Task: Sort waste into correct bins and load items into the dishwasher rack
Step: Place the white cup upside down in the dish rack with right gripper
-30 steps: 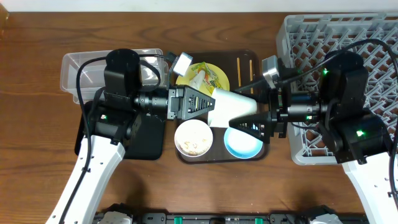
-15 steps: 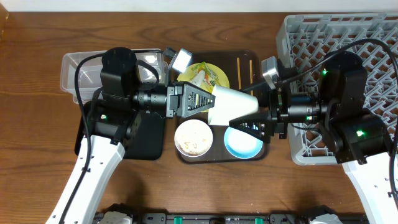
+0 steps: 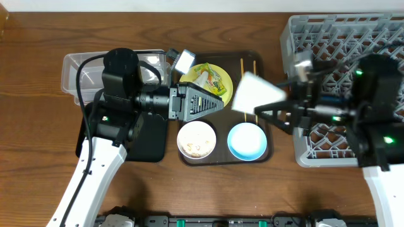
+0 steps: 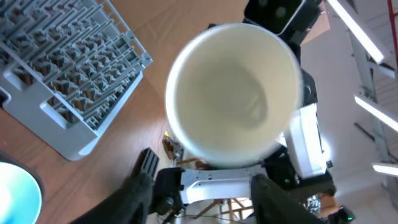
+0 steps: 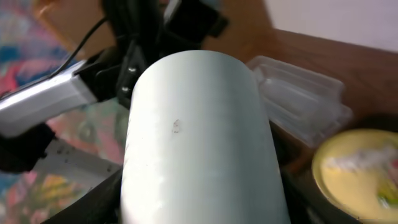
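The white cup is empty and on its side. Next, my right gripper swings over the rack, turns the cup's opening down and lowers to the rack's near corner.
The white cup hangs on its side above the brown tray, my right gripper shut on its body. In the left wrist view the cup's empty mouth faces me. My left gripper stands open beside the yellow plate, apart from the cup; its dark fingers hold nothing. The snack wrapper and the tissue lie on the plate. Food scraps sit in the white bowl. The blue bowl is next to it, and two chopsticks lie behind.
The grey dishwasher rack fills the right side, under my right arm. The clear tub stands at the back left and the black tray sits in front of it, partly under my left arm. The brown serving tray carries the dishes.
My left gripper has opened and let go of the cup. The right arm has drawn the cup to the right, towards the rack.
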